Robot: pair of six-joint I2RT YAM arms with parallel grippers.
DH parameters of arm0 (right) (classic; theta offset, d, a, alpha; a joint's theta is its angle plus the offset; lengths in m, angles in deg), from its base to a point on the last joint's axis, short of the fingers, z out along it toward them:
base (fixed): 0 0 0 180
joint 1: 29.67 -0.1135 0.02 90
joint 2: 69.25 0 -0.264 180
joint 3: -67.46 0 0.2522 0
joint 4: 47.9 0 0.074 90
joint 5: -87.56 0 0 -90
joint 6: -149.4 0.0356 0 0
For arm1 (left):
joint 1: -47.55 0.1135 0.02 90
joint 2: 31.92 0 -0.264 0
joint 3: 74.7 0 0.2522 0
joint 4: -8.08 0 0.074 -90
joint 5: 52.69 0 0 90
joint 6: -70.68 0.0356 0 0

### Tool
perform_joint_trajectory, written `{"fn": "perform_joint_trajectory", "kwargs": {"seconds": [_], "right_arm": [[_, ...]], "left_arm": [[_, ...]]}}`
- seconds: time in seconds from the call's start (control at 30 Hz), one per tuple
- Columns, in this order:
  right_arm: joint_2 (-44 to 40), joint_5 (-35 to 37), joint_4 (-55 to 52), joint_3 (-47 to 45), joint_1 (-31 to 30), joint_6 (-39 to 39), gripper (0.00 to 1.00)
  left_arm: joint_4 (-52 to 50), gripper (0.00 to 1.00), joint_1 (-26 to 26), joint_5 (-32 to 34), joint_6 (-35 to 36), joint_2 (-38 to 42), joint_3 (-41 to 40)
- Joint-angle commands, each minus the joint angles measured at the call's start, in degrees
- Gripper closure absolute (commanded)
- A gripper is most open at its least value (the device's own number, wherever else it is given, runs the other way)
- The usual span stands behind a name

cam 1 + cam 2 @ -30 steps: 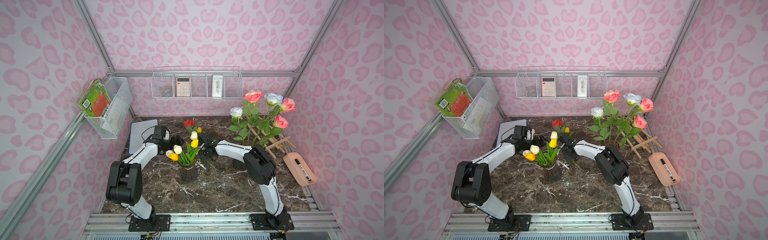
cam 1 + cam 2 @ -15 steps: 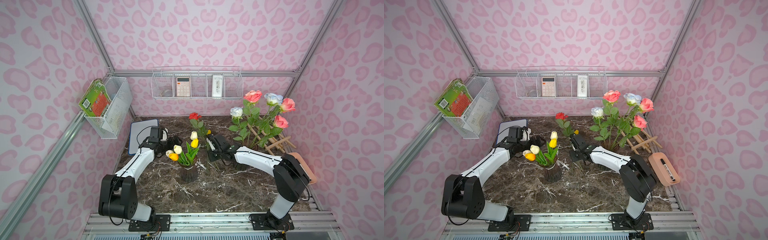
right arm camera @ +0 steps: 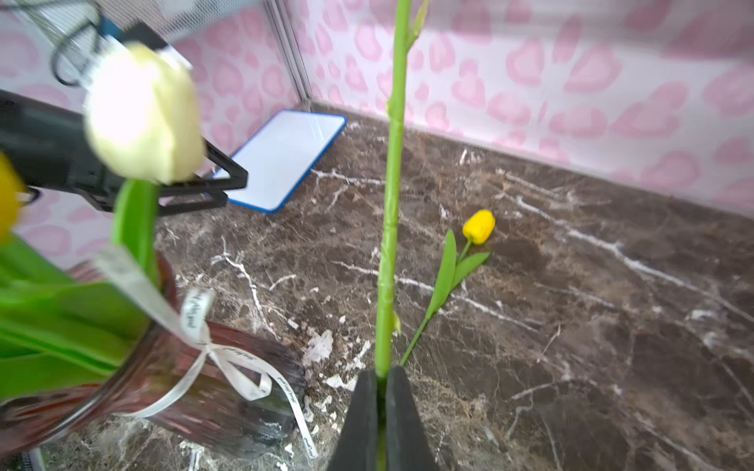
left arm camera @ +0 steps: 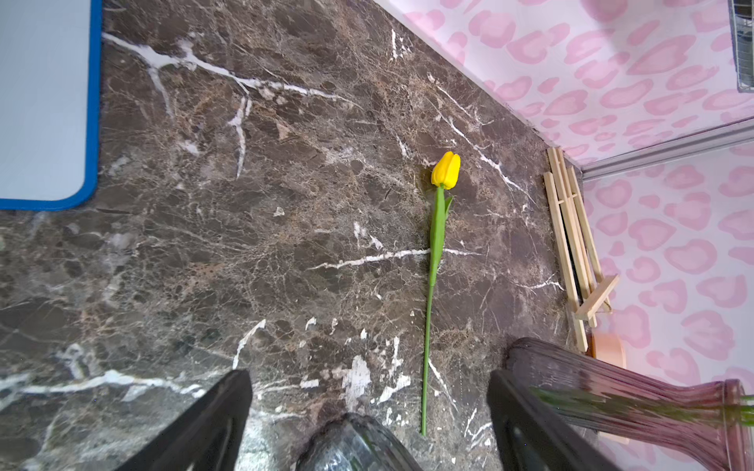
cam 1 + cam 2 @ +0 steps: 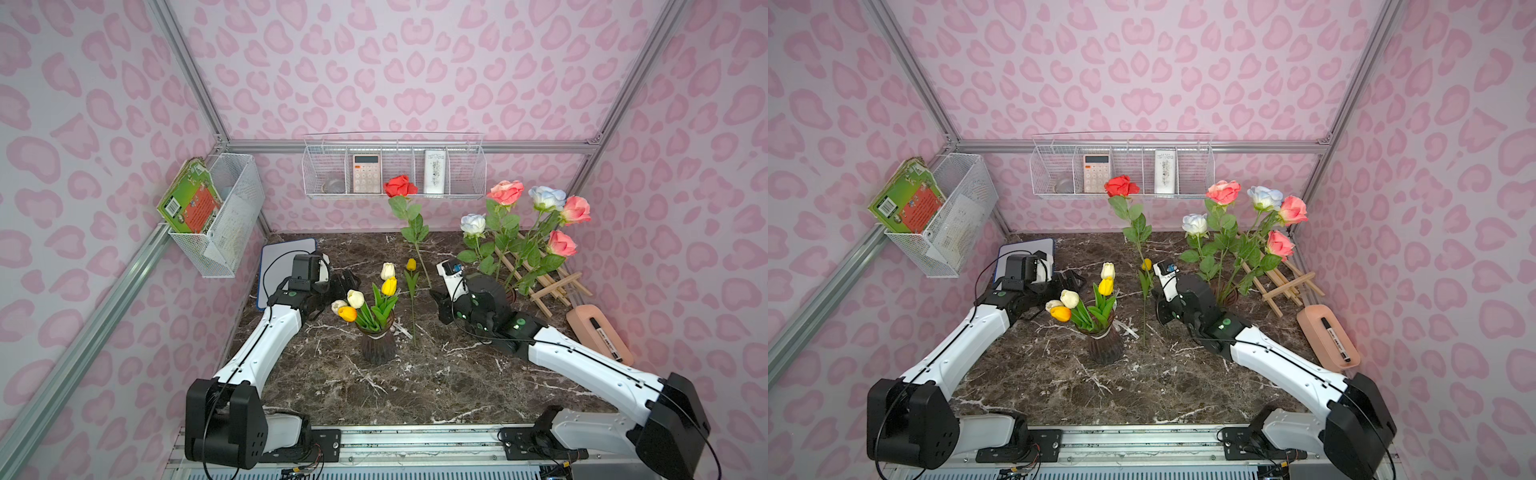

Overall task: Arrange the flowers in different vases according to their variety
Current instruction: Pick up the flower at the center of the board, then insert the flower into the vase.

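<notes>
The vase toward the trellis already holds roses, so my right gripper will next carry this matching rose that way over the vase's opening, guide the rose's stem in and let go.
My right gripper (image 3: 381, 375) is shut on the lower stem (image 3: 391, 204) of a red rose (image 5: 400, 185), which it holds upright above the table in both top views (image 5: 1121, 185). A yellow tulip (image 5: 411, 264) lies loose on the marble beside it (image 4: 446, 170). A ribbed dark vase (image 5: 377, 345) with a white ribbon holds several tulips. Behind my right arm, a second vase (image 5: 1225, 295) holds pink and white-blue roses (image 5: 523, 220). My left gripper (image 4: 367, 375) is open and empty, left of the tulip vase (image 4: 612, 391).
A blue-edged whiteboard (image 5: 282, 257) lies at the back left. A wooden trellis (image 5: 544, 282) and a pink case with a marker (image 5: 598, 332) sit along the right wall. Wire baskets (image 5: 395, 166) (image 5: 224, 216) hang on the walls.
My right gripper has lifted the red rose from low over the table to upright and drawn back to the right. My left gripper has pulled back left and opened slightly wider.
</notes>
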Motion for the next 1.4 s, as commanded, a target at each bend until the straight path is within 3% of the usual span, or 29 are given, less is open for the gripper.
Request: {"fn": "perform_joint_trajectory", "kwargs": {"seconds": [0.0, 0.2, 0.37, 0.63, 1.03, 1.07, 1.13, 1.23, 1.37], "right_arm": [[-7.41, 0.36, 9.92, -3.34, -0.11, -2.88, 1.0], [-19.87, 8.71, 13.32, -6.58, 1.38, -6.84, 1.0], [-23.24, 9.95, 13.01, -6.6, 9.44, -6.94, 1.0], [-22.63, 7.1, 17.4, -8.57, 18.12, -7.04, 1.0], [-20.21, 3.69, 22.47, -17.02, 20.65, -2.29, 1.0], [-20.62, 3.69, 21.85, -17.54, 20.64, -1.52, 0.95], [-21.51, 4.26, 20.15, -18.32, 20.58, -0.29, 0.77], [-23.63, 3.74, 16.95, -18.73, 20.69, 0.83, 0.62], [-25.7, 2.23, 9.81, -15.91, 20.6, 2.29, 0.57]], "left_arm": [[-1.93, 0.01, 0.09, 2.12, 1.84, 1.06, 0.18], [-2.01, 0.01, 0.12, 2.38, 2.56, 1.55, 0.0], [-1.09, 0.01, 0.14, 2.11, 2.73, 1.45, -0.82], [-0.72, 0.01, 0.06, 2.42, 3.25, 2.16, -1.58], [-0.2, 0.01, 0.1, 2.72, 3.7, 2.29, -2.38], [-0.21, 0.01, 0.1, 2.73, 3.7, 2.25, -2.39], [-0.4, 0.01, 0.07, 2.6, 3.79, 2.12, -2.23], [-0.57, 0.01, 0.07, 2.55, 3.66, 2.32, -2.28], [-1.29, 0.01, 0.14, 2.8, 3.02, 3.58, -2.71]]}}
